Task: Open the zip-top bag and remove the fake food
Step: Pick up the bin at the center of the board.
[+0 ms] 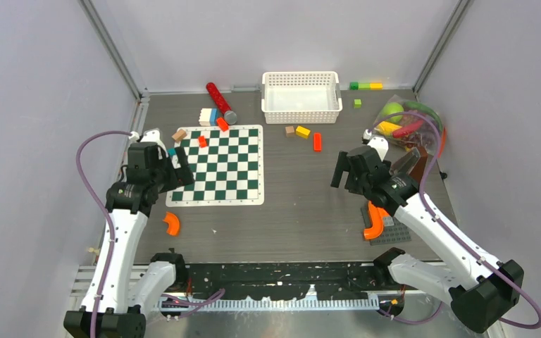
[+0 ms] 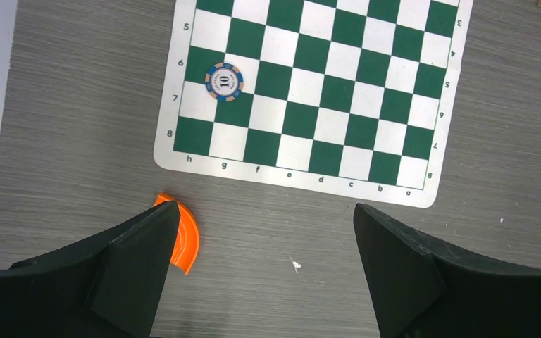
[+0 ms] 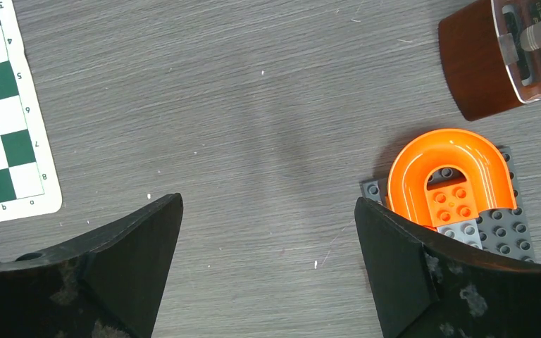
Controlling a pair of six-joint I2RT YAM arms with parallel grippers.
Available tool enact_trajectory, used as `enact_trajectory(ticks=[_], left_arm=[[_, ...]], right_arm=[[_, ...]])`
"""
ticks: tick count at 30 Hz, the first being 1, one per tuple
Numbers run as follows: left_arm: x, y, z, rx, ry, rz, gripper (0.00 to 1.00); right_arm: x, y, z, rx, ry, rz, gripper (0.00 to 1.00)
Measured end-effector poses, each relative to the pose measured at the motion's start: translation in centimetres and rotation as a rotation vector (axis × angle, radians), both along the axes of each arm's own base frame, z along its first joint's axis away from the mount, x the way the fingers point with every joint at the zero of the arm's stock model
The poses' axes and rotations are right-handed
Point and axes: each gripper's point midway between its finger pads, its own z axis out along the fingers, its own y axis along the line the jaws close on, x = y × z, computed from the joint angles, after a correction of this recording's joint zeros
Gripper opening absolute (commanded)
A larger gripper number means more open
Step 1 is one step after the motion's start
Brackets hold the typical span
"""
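The right gripper moves outward, then down over the white basket's rim (image 1: 339, 104) at the bag-side near corner next, since bare table there leaves room for a finger.
The zip-top bag (image 1: 410, 125) lies at the back right of the table, clear and crinkled. Fake food shows through it: a green apple (image 1: 393, 109), a yellow piece (image 1: 388, 127), a red chili (image 1: 408, 130) and a long green vegetable (image 1: 423, 110). A purple cable crosses in front of the bag. My right gripper (image 1: 342, 172) (image 3: 268, 201) hangs open over bare table, left of and nearer than the bag, holding nothing. My left gripper (image 1: 183, 169) (image 2: 265, 206) is open and empty by the chessboard's left side. Neither wrist view shows the bag.
A chessboard (image 1: 222, 165) (image 2: 317, 91) carries a poker chip (image 2: 224, 81). A white basket (image 1: 301, 96) stands at the back. An orange U-piece (image 3: 447, 165) sits on a grey baseplate (image 3: 511, 232) beside a brown box (image 3: 475, 63). An orange curved piece (image 2: 187, 243) and scattered blocks (image 1: 303, 132) lie around.
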Motion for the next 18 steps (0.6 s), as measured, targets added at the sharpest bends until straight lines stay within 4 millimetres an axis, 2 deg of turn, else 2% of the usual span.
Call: enact_trajectory(ticks=[18], left_arm=[[-0.1, -0.79, -0.11, -0.031, -0.004, -0.032, 0.98]], right_arm=[[0.11, 0.53, -0.28, 0.019, 0.025, -0.006, 1.0]])
